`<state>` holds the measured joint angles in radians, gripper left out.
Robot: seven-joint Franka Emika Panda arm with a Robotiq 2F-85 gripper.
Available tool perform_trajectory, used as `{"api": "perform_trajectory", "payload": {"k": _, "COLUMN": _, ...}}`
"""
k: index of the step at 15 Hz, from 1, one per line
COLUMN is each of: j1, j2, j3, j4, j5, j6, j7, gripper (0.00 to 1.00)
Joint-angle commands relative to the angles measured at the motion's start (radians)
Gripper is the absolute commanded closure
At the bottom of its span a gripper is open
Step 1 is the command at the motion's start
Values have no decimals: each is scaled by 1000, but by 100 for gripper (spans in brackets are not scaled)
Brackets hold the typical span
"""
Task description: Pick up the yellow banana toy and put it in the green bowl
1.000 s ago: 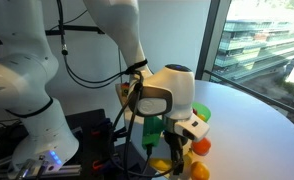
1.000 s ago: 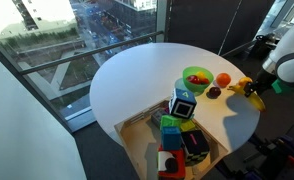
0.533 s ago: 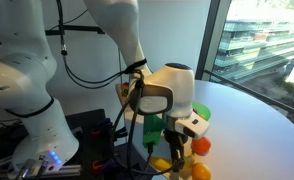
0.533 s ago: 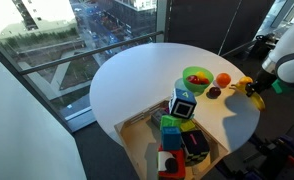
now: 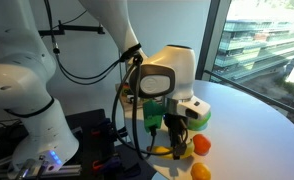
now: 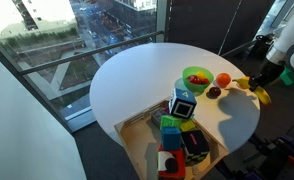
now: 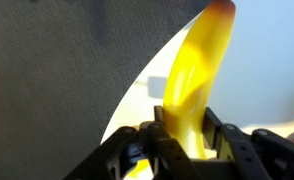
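I should next raise my gripper, carry the banana [image 6: 260, 93] outward over the bowl, and lower it to release. The green bowl [image 6: 198, 77] is outward of my gripper, beyond the orange fruit toy.
My gripper [image 7: 187, 138] is shut on the yellow banana toy [image 7: 197, 70], which sticks out from between the fingers over the white table's edge. In both exterior views the gripper [image 5: 171, 136] [image 6: 255, 85] holds the banana [image 5: 165, 150] [image 6: 260, 93] just above the table rim. The green bowl [image 6: 196, 78], with a red item inside, stands on the table further in from the banana. Only a part of the bowl [image 5: 201, 113] shows behind the gripper in an exterior view.
An orange fruit toy [image 6: 223, 79] and a dark item [image 6: 214, 92] lie between the bowl and the gripper. Two orange toys [image 5: 200, 146] [image 5: 199, 171] lie near the table edge. A wooden tray [image 6: 137, 140] of mixed blocks stands by the bowl. Windows surround the round white table [image 6: 137, 85].
The gripper has risen a little with the banana held in it. The bowl and orange toys have not moved.
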<state>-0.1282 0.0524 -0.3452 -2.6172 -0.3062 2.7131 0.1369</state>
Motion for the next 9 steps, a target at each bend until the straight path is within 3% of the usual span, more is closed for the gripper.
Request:
{"api": "perform_trajectory", "payload": {"k": 1, "j1": -28, "j2": -131, "j3": 45, "j4": -27, "j5": -41, "j6": -73, "j7": 34, "gripper": 84}}
{"api": "perform_trajectory", "payload": {"k": 9, "j1": -58, "j2": -229, "j3": 175, "j4": 23, "j5": -12, "j6": -116, "j7": 99, "gripper": 84}}
